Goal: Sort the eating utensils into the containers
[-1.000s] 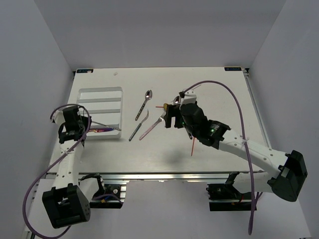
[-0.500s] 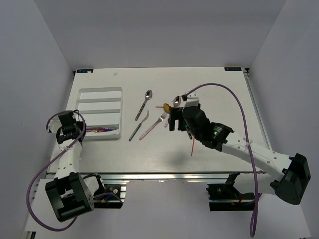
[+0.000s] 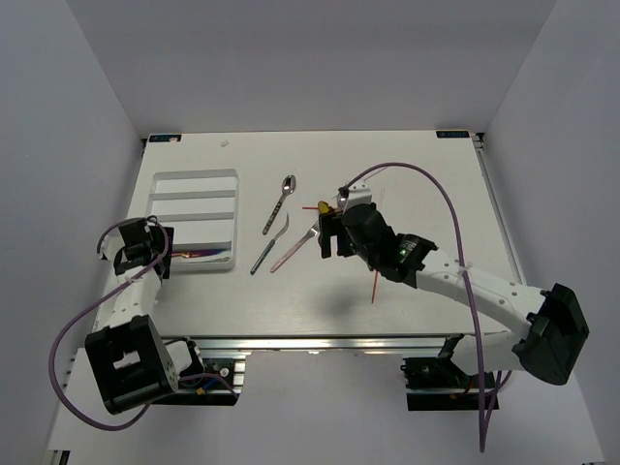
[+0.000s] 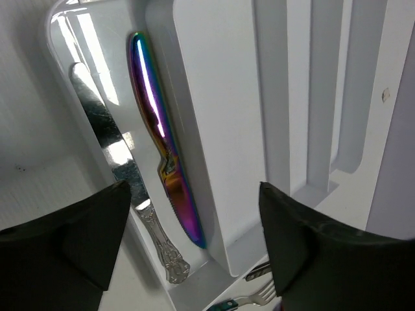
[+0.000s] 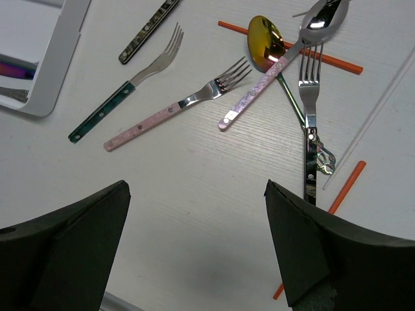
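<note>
My right gripper needs to move across and down onto the silver fork's dark handle (image 5: 310,152), which lies over the gold-bowled spoon, below and to the right in its wrist view.
The white tray (image 3: 194,175) lies at the table's left. In its nearest compartment, in the left wrist view, a rainbow-coloured knife (image 4: 159,139) lies beside a silver knife (image 4: 120,170). My left gripper (image 4: 194,249) hangs open over that compartment's end, holding nothing. My right gripper (image 5: 194,253) is open above bare table, just short of the loose utensils: a teal-handled fork (image 5: 120,94), a pink-handled fork (image 5: 172,109), a gold-bowled spoon (image 5: 264,44), a pink-handled spoon (image 5: 272,76) and a silver fork (image 5: 309,103).
Red sticks (image 5: 343,188) and a clear stick (image 5: 376,110) lie among the pile. A silver spoon (image 3: 283,199) lies alone right of the tray. The tray's corner (image 5: 48,71) shows at the right wrist view's left edge.
My left gripper has opened and let go of the silver knife, which now rests in the tray. The right arm shifted slightly left over the pile, still open.
</note>
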